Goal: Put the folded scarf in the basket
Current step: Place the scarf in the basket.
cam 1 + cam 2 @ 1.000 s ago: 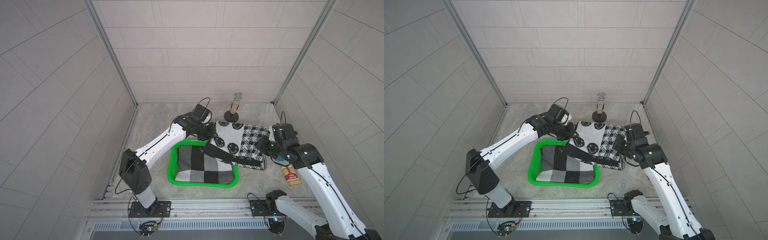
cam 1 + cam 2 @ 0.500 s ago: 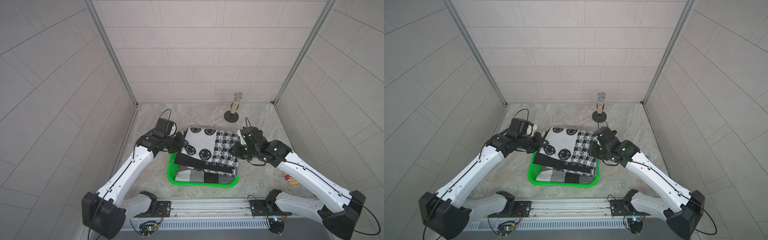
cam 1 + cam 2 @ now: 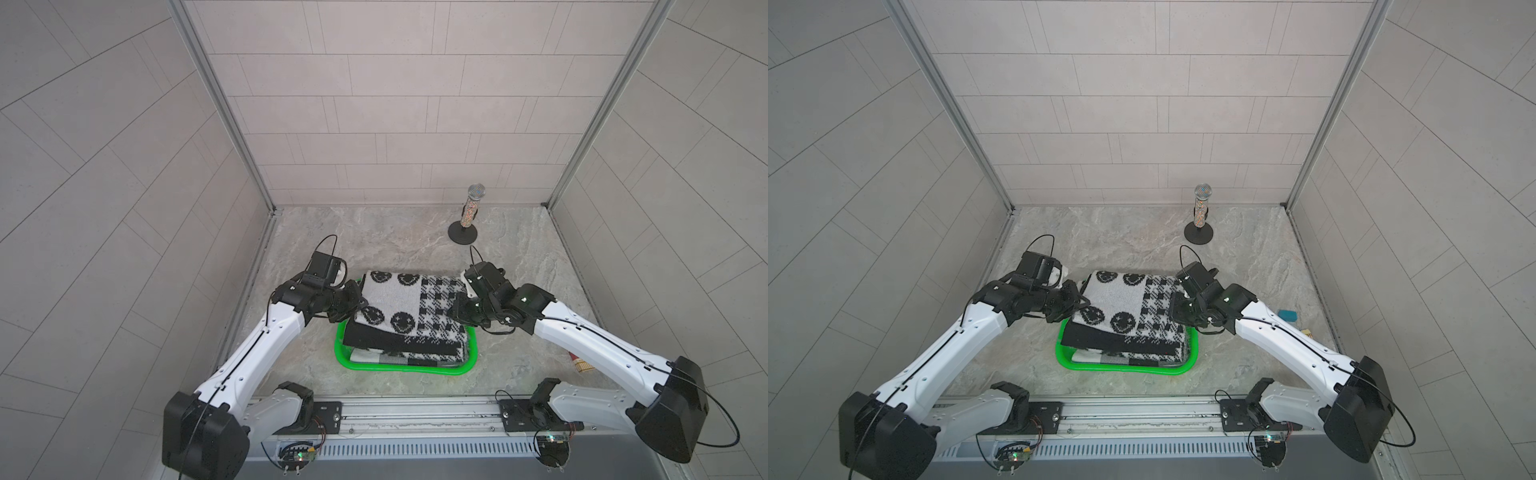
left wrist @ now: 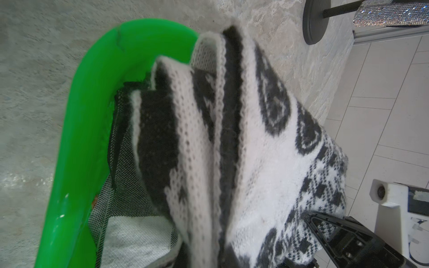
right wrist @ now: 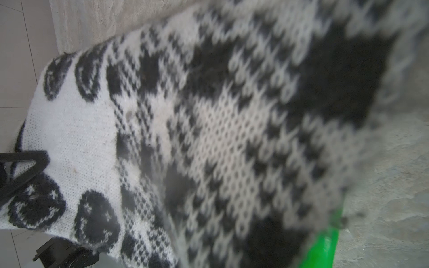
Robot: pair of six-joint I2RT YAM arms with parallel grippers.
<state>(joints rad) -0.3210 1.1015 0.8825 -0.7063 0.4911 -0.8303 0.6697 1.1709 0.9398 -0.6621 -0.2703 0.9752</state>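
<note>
My left gripper next lowers toward the basket's opening (image 3: 346,342) and slightly back. It then releases the scarf (image 3: 407,307), which still covers the basket's far rim.
The folded scarf (image 3: 407,307) (image 3: 1125,307) is black and white knit with smiley faces and a houndstooth patch. It is stretched flat over the green basket (image 3: 399,370) (image 3: 1121,370) between my two grippers. My left gripper (image 3: 357,305) (image 3: 1079,303) is shut on the scarf's left edge and my right gripper (image 3: 455,309) (image 3: 1177,309) on its right edge. In the left wrist view the scarf's (image 4: 255,150) layers hang beside the basket rim (image 4: 81,127). In the right wrist view the scarf (image 5: 209,127) fills the frame, with the basket (image 5: 325,248) showing below it. The scarf hides my own jaws in both wrist views.
A folded grey, black and white checked cloth (image 3: 386,357) lies inside the basket under the scarf. A glittery microphone on a round black stand (image 3: 467,216) (image 3: 1200,216) stands at the back right. A small blue block (image 3: 1287,315) and a red-and-tan box (image 3: 579,363) lie near the right wall.
Both arms have carried the scarf from behind and right of the basket toward the front. It now hangs over the basket, lower than before, and both grips are unchanged.
</note>
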